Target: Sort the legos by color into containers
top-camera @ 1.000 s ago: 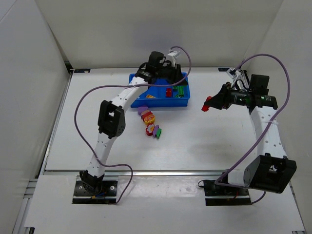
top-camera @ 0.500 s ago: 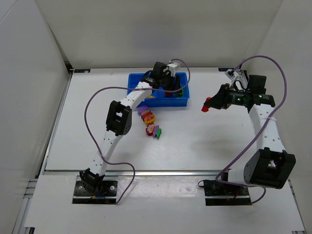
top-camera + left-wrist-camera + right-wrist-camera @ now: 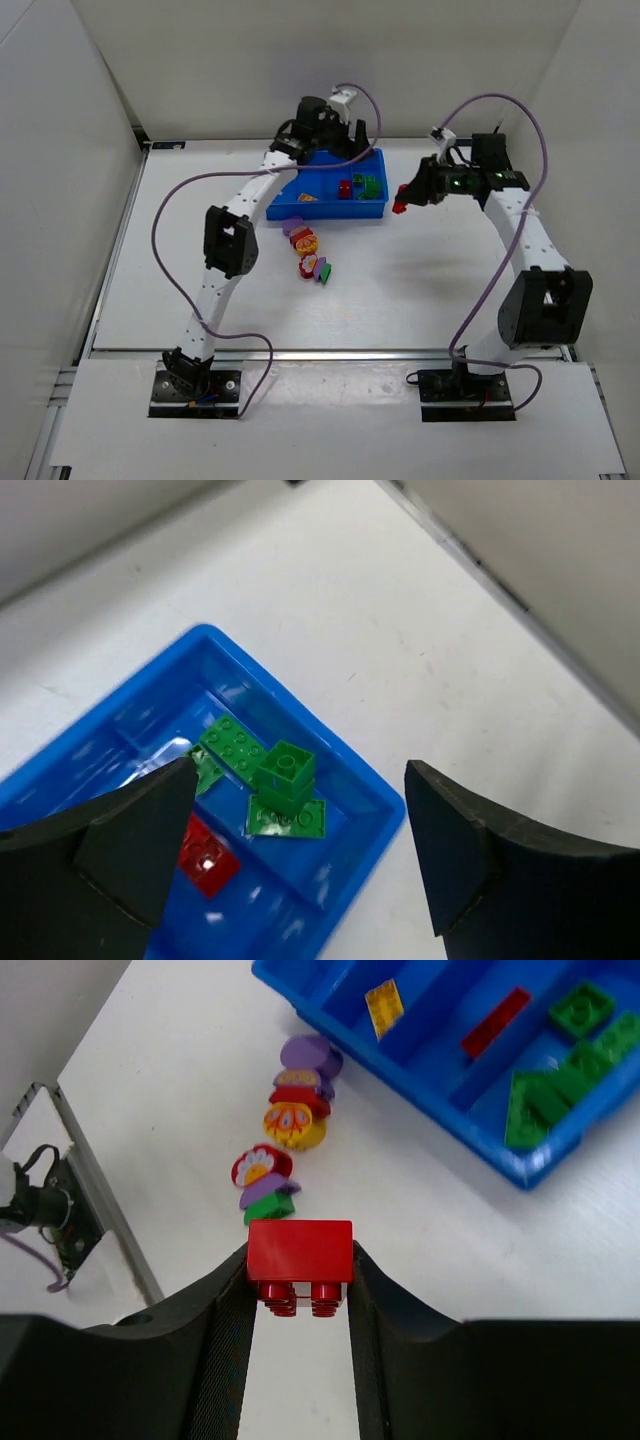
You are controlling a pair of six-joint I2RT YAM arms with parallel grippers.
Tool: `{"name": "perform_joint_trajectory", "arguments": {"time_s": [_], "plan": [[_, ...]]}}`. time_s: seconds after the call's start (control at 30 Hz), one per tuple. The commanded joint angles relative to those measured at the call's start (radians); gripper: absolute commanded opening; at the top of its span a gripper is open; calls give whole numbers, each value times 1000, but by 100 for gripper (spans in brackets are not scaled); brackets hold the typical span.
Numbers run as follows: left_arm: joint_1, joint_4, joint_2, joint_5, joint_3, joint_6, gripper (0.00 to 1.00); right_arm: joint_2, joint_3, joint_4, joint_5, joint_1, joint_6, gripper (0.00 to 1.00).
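A red lego lies in its own section of the tray, so my right gripper will next pass the green legos and lower over that red section to open.
The blue tray (image 3: 340, 212) holds a yellow piece (image 3: 384, 1006), a red lego (image 3: 208, 855) and several green legos (image 3: 285, 775), each colour in its own compartment. My left gripper (image 3: 298, 772) hangs open above the green end of the tray (image 3: 110, 750) with nothing between its fingers. My right gripper (image 3: 300, 1260) is shut on a red brick (image 3: 300, 1245), held in the air just right of the tray (image 3: 400, 1090). Loose legos (image 3: 310, 255) lie in a row in front of the tray: purple (image 3: 310, 1057), yellow (image 3: 293, 1125), red, green.
White walls close in the table on the left, back and right. A metal bracket with a cable (image 3: 50, 1210) sits at the table's edge. Both arms' purple cables loop above the table.
My left gripper has opened and drawn up and back from the tray's green compartment. The right arm has carried the red brick leftward, closer to the tray.
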Motion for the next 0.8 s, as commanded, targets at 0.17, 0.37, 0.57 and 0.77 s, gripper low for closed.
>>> {"name": "perform_joint_trajectory", "arguments": {"time_s": [0.17, 0.37, 0.57, 0.77], "plan": [[263, -118, -506, 201, -238, -7, 99, 340, 397, 148, 184, 203, 92, 8], [532, -45, -729, 441, -557, -185, 100, 551, 556, 180, 306, 292, 78, 9], [621, -78, -864, 496, -722, -141, 99, 674, 608, 200, 371, 327, 22, 15], [623, -90, -939, 484, -886, -124, 99, 769, 689, 209, 425, 344, -3, 28]]}}
